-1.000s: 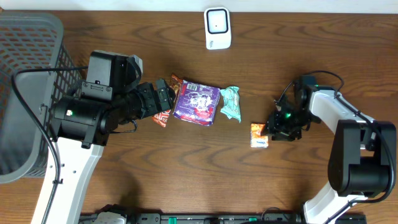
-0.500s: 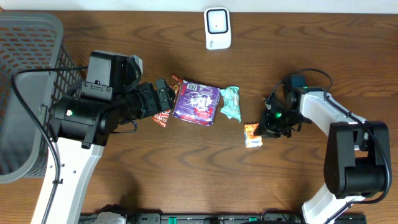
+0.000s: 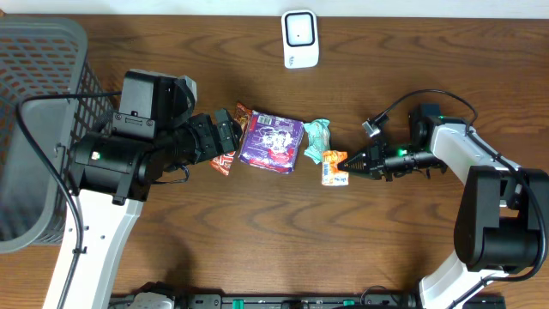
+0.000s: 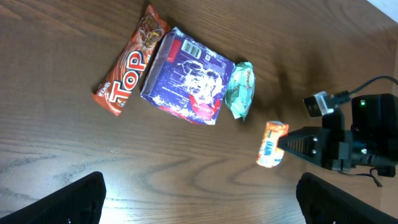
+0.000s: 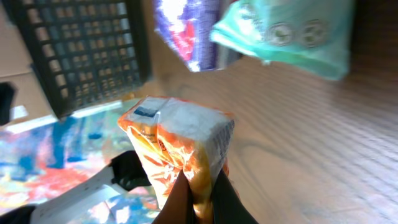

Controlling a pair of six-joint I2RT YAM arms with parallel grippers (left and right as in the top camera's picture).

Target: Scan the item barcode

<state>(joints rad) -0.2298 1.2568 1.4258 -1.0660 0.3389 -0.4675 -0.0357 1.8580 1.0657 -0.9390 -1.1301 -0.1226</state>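
Note:
I will take the packet via the scanner point(image 3: 300, 39) to the bare tabletop outward of my right gripper, to its right in the overhead view, and release it there.
My right gripper point(image 3: 348, 162) is shut on a small orange-and-white snack packet point(image 3: 334, 168), pinching one end of it just right of the green packet. In the right wrist view the packet point(image 5: 177, 146) stands up out of the two dark fingers point(image 5: 180, 202), which are pressed onto its lower seam, with a small label patch on its top end. The left wrist view shows the same packet point(image 4: 272, 144) at the tip of the right arm. A white scanner point(image 3: 300, 39) sits at the table's far edge. My left gripper point(image 3: 225, 137) hovers open over the table, its fingers point(image 4: 78, 202) wide apart with nothing between them.
A brown Top chocolate bar point(image 4: 127, 62), a purple packet point(image 3: 273, 142) and a green packet point(image 3: 317, 142) lie in a row mid-table. A grey mesh basket point(image 3: 34, 129) stands at the left edge.
My right gripper closed on the orange packet and carried it left, up to the green packet, with the arm now stretched out leftward. The left arm has not moved.

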